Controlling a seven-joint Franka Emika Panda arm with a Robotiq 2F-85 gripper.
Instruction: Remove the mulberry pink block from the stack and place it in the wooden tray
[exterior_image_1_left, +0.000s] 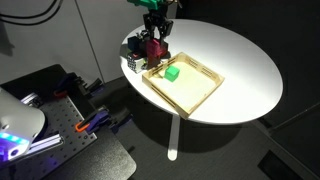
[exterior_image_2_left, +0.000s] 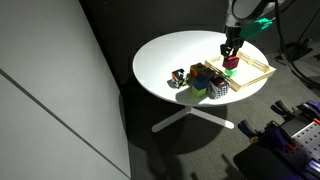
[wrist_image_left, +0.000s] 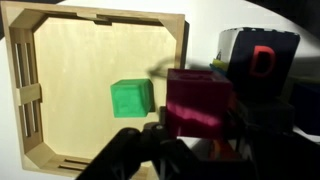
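My gripper shifts left in the wrist view next, over the tray's bare bottom by the green cube, to release. The pink block (wrist_image_left: 200, 98) overhangs the tray's edge.
My gripper (wrist_image_left: 198, 130) is shut on the mulberry pink block (wrist_image_left: 200, 98), which fills the space between the dark fingers in the wrist view. The block hangs at the tray's edge nearest the stack, also seen in an exterior view (exterior_image_2_left: 231, 62). The wooden tray (wrist_image_left: 25, 90) lies below and to the left in the wrist view, with a bright green cube (wrist_image_left: 132, 98) inside it. The stack (exterior_image_2_left: 200, 81) of mixed cubes sits beside the tray; a black cube with a red letter (wrist_image_left: 262, 60) is next to the held block. The gripper shows in both exterior views (exterior_image_1_left: 153, 35) (exterior_image_2_left: 231, 48).
The tray (exterior_image_1_left: 190, 92) and cubes rest on a round white table (exterior_image_1_left: 245, 70) with a single pedestal. The table edge is close behind the stack. Equipment with cables stands on the floor beside the table (exterior_image_1_left: 60, 120).
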